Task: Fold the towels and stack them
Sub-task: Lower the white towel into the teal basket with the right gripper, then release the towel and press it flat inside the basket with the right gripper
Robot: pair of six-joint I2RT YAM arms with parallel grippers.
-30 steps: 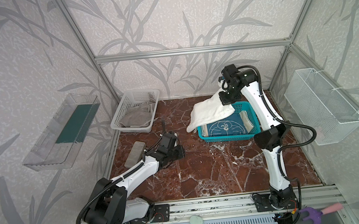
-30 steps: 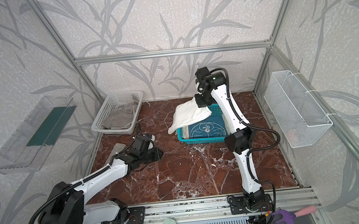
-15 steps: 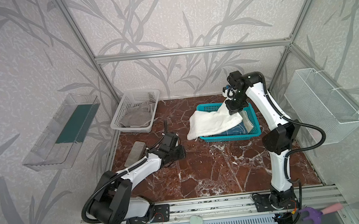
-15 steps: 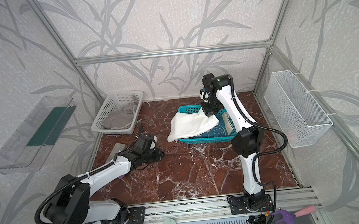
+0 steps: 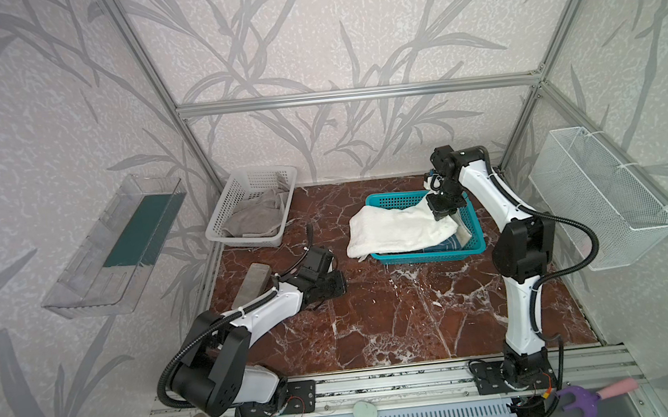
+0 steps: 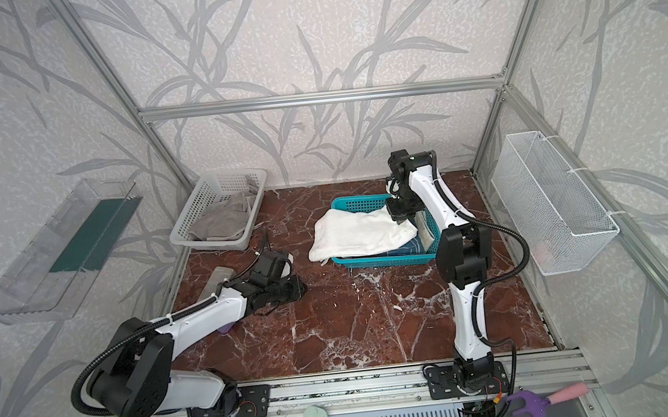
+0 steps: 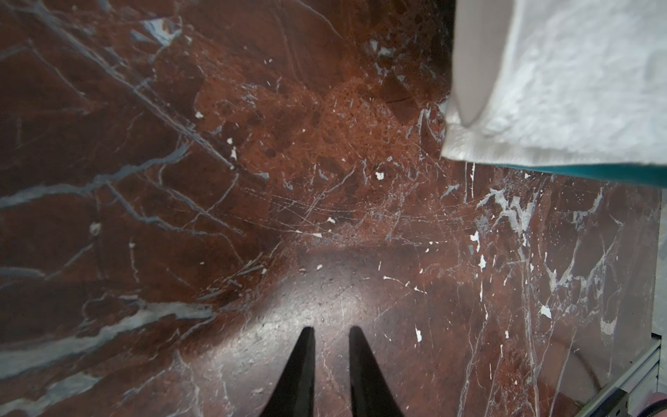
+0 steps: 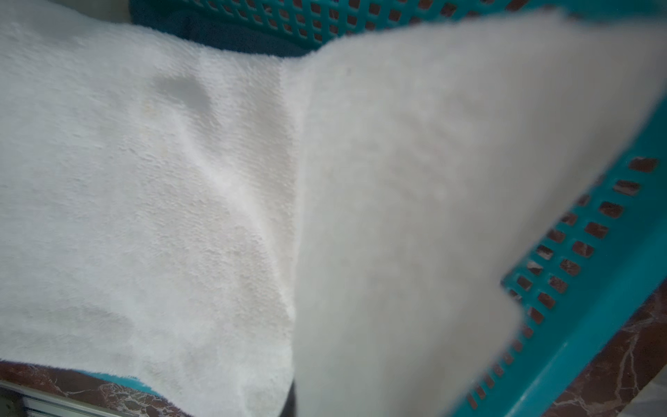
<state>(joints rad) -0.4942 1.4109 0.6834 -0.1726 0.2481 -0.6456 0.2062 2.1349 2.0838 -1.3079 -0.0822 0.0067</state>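
Note:
My right gripper should next pull toward the wire basket and down to let go of the raised end, because the teal basket's end (image 5: pixel 470 224) (image 8: pixel 571 253) is below the gripper on that side.
A plain white towel (image 5: pixel 397 228) lies draped across the teal basket (image 5: pixel 424 256), and its left end hangs over the rim. My right gripper (image 5: pixel 443 215) is shut on the towel's right end, just above the basket. In the right wrist view the white towel (image 8: pixel 144 180) fills the picture and hides the fingers. Under it in the basket a blue towel (image 5: pixel 448 244) peeks out. A grey towel (image 5: pixel 256 219) lies crumpled in the white basket (image 5: pixel 238 185) at the back left. My left gripper (image 7: pixel 331 330) hovers low over bare marble, slightly open and holding nothing.
A small grey slab (image 5: pixel 253 282) lies on the marble beside my left arm. A wire basket (image 5: pixel 598 192) hangs on the right wall and a clear shelf (image 5: pixel 119 247) on the left wall. Aluminium frame posts edge the table.
My right gripper has come down and forward, lowering the white towel from above the teal basket onto it. The left arm has hardly moved.

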